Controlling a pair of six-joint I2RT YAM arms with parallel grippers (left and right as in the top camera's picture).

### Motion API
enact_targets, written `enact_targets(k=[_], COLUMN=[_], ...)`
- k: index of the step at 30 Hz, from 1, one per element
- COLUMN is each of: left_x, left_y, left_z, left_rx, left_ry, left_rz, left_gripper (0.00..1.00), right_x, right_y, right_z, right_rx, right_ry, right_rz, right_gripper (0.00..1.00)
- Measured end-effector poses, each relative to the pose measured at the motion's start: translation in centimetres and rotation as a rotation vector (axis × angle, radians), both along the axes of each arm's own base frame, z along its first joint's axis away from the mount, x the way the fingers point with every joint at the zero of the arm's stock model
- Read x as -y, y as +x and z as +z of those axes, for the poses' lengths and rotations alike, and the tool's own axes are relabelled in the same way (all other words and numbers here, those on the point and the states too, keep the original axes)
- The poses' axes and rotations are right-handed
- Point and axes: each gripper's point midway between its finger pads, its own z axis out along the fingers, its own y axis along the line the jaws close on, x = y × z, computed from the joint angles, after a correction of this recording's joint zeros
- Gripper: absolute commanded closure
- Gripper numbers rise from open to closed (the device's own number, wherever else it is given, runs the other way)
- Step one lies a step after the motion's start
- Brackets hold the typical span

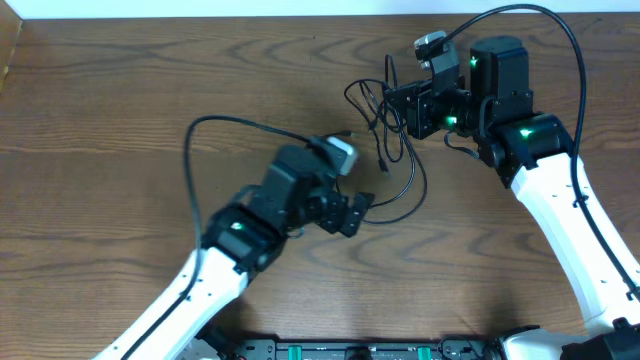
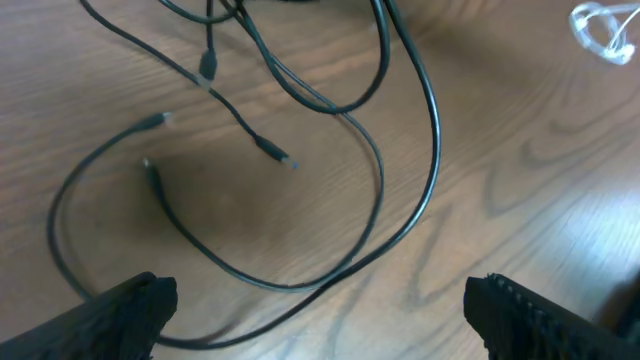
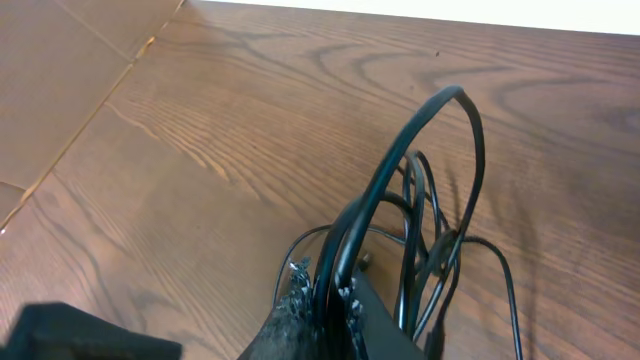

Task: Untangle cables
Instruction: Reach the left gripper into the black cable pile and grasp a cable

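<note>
My left gripper will next go down with open fingers onto the near part of the black cable [image 2: 262, 328], because a single piece of the cable lies clear of the tangled loops there.
Thin black cables [image 1: 385, 130] lie tangled in loops on the wooden table at centre right. My right gripper [image 1: 395, 105] sits at the tangle's upper edge. In the right wrist view it [image 3: 325, 290] is shut on a black cable [image 3: 400, 165] that arches up out of the jaws, with more loops hanging behind. My left gripper [image 1: 355, 213] hovers at the tangle's lower left, open. In the left wrist view its jaws [image 2: 320, 305] stand wide apart above a cable loop [image 2: 430, 120] lying on the table. Small plug ends [image 2: 280, 155] lie loose. A looped white cord shows at the top right of the left wrist view.
The table [image 1: 120, 90] is dark wood grain, and its far edge runs along the top. Thicker black wires [image 1: 215, 125] curve from each arm.
</note>
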Motion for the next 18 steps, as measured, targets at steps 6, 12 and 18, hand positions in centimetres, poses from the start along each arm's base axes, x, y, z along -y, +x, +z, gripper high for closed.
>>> enact_targets(k=[6,12,18], left_x=[3.6,4.9,5.0], left_y=[0.1,0.7,0.9], left_z=[-4.4,-7.1,-7.3], left_rx=[-0.024,-0.044,-0.035], left_ry=[0.084,0.116,0.117], left_rz=[-0.058,-0.069,-0.072], left_gripper=[0.01,0.04,0.3], right_x=[0.0,0.0,0.1], right_y=[0.0,0.0,0.0], right_z=[0.0,-0.1,-0.1], right_rx=[-0.001,-0.003,-0.005], right_ry=[-0.001,-0.001,-0.006], right_rz=[0.0,0.0,-0.005], right_gripper=[0.93,0.92,0.92])
